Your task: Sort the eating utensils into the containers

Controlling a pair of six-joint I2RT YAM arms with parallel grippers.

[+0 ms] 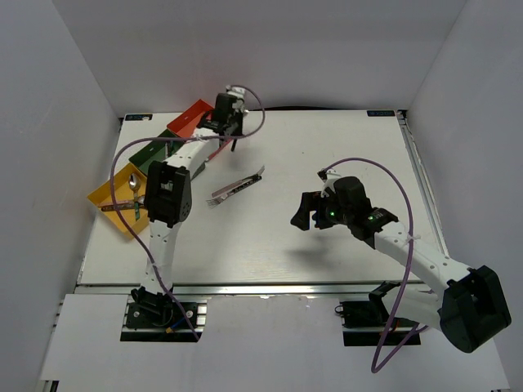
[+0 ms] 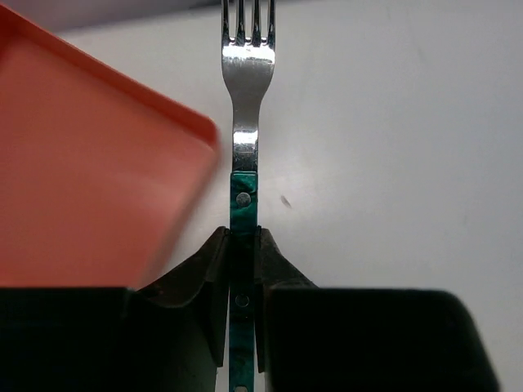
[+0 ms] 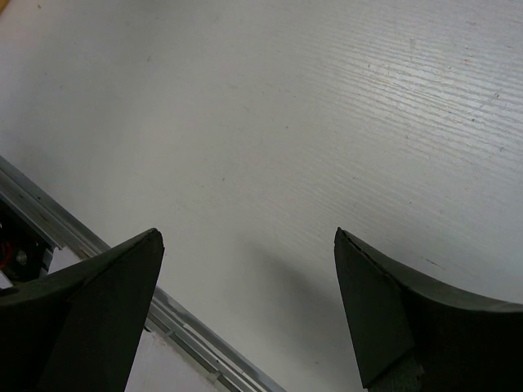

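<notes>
Next I will shift my left gripper over the red-orange tray (image 1: 189, 119) (image 2: 82, 163) and release the fork, since that tray lies to the gripper's left in the top view.
My left gripper (image 2: 243, 238) is shut on the teal handle of a fork (image 2: 248, 69). The fork's tines point away from the gripper, over the white table just right of the red-orange tray (image 2: 82, 163). In the top view this gripper (image 1: 232, 135) is at the back left beside the red-orange tray (image 1: 189, 119). The dark green tray (image 1: 154, 153) and the yellow-orange tray (image 1: 116, 186) lie in front of it. The yellow-orange tray holds a spoon (image 1: 133, 186). A fork and a knife (image 1: 237, 186) lie together mid-table. My right gripper (image 1: 306, 211) is open and empty, as the right wrist view (image 3: 245, 245) also shows.
The three trays form a diagonal row along the table's left edge. White walls enclose the table on three sides. A metal rail (image 3: 57, 224) runs along the table's front edge below my right gripper.
</notes>
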